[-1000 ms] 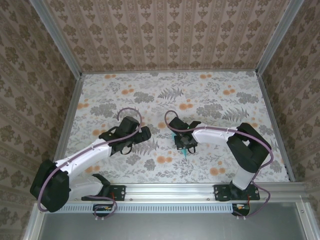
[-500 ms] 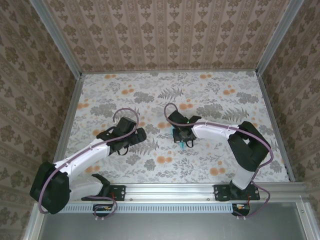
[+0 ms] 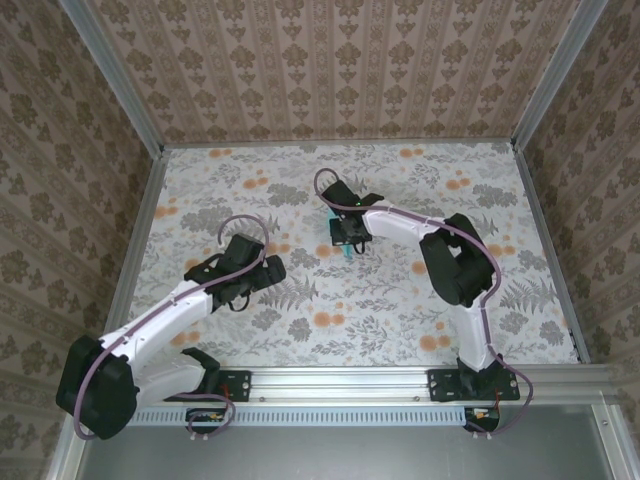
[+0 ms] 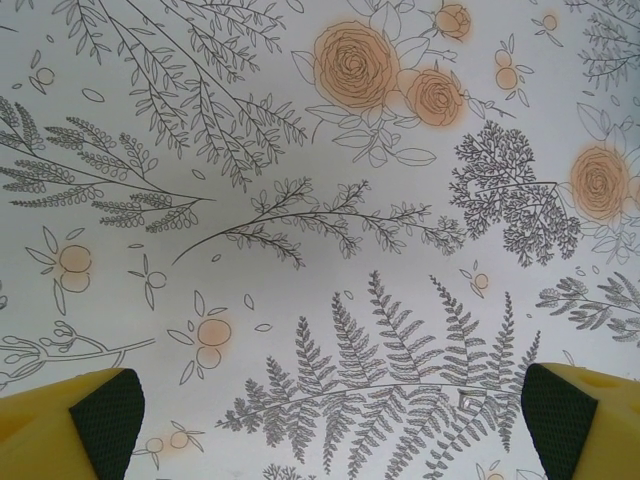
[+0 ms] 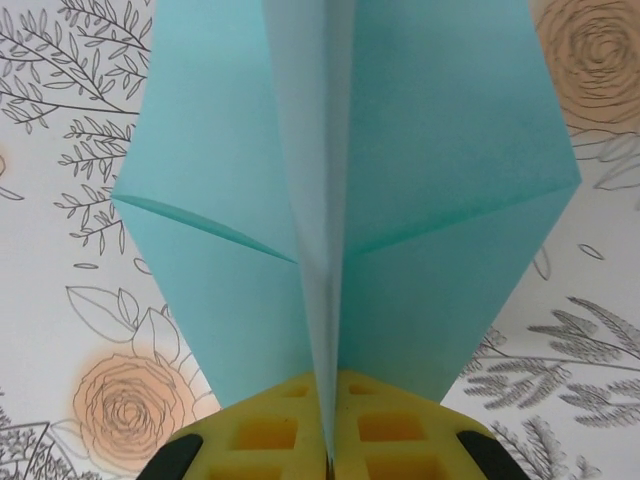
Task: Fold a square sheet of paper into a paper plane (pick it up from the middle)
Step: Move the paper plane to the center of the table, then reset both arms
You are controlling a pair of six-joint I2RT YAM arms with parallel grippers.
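Observation:
My right gripper is pinching the paper plane's centre fold [image 3: 347, 250] [image 5: 324, 345] and should lower it slightly before opening its fingers to release it, since the plane is still held a little above the table.
The light turquoise paper [image 5: 420, 150] is folded into a paper plane shape, with a raised centre ridge and a wing spread to each side. My right gripper [image 5: 328, 445] is shut on that ridge, its yellow fingers [image 5: 270, 435] pressed together on the paper. From above, the right gripper [image 3: 345, 234] is near the middle of the table with a bit of the turquoise paper [image 3: 347, 251] showing under it. My left gripper [image 3: 272, 268] is open over bare tabletop, well to the left of the paper. Its yellow fingertips [image 4: 95, 405] stand wide apart with nothing between them.
The floral tabletop [image 3: 400, 300] is walled by patterned panels at the back and both sides. An aluminium rail [image 3: 350, 382] runs along the near edge by the arm bases. The right arm's elbow [image 3: 455, 260] sits to the right of the paper.
The right gripper has carried the folded paper away from the near edge toward the far middle of the table. The left gripper has drawn back slightly to the left and stayed open.

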